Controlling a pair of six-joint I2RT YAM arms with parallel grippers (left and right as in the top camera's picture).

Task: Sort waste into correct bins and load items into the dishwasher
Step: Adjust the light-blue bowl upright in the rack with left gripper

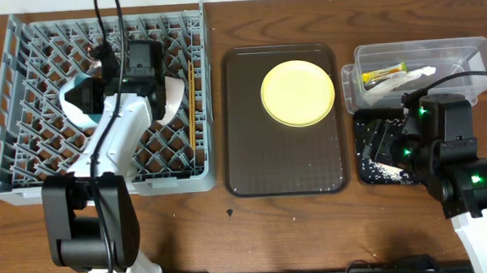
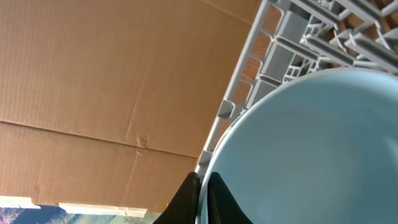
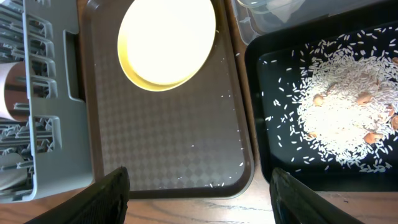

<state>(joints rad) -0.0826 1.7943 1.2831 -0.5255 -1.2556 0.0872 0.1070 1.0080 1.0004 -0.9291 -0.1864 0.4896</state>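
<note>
The left gripper moves toward the white bowl [image 1: 173, 100] and down next. It will release the light-blue bowl's rim among the nearby rack wires, once that bowl sits between them.
My left gripper [image 1: 98, 82] is shut on the rim of the light-blue bowl [image 1: 79, 101] over the grey dish rack [image 1: 21, 99]. The left wrist view shows its fingers [image 2: 202, 199] pinching the bowl's edge [image 2: 311, 149]. A white bowl [image 1: 173, 100] and the chopsticks [image 1: 192, 101] lie in the rack. The yellow plate [image 1: 298, 92] [image 3: 166, 40] sits on the brown tray. The clear tub [image 1: 467, 55] holds the snack wrapper [image 1: 384, 74] and the white wrapper [image 1: 413, 77]. The black tray [image 3: 273, 93] holds rice scraps [image 3: 345, 106]. My right gripper [image 3: 205, 199] is open and empty.
The brown serving tray [image 1: 283, 164] [image 3: 161, 143] lies between the rack and the bins, with a few stray rice grains on it. The right arm [image 1: 447, 132] hangs over the black tray [image 1: 366, 170]. Brown cardboard [image 2: 93, 74] shows behind the rack.
</note>
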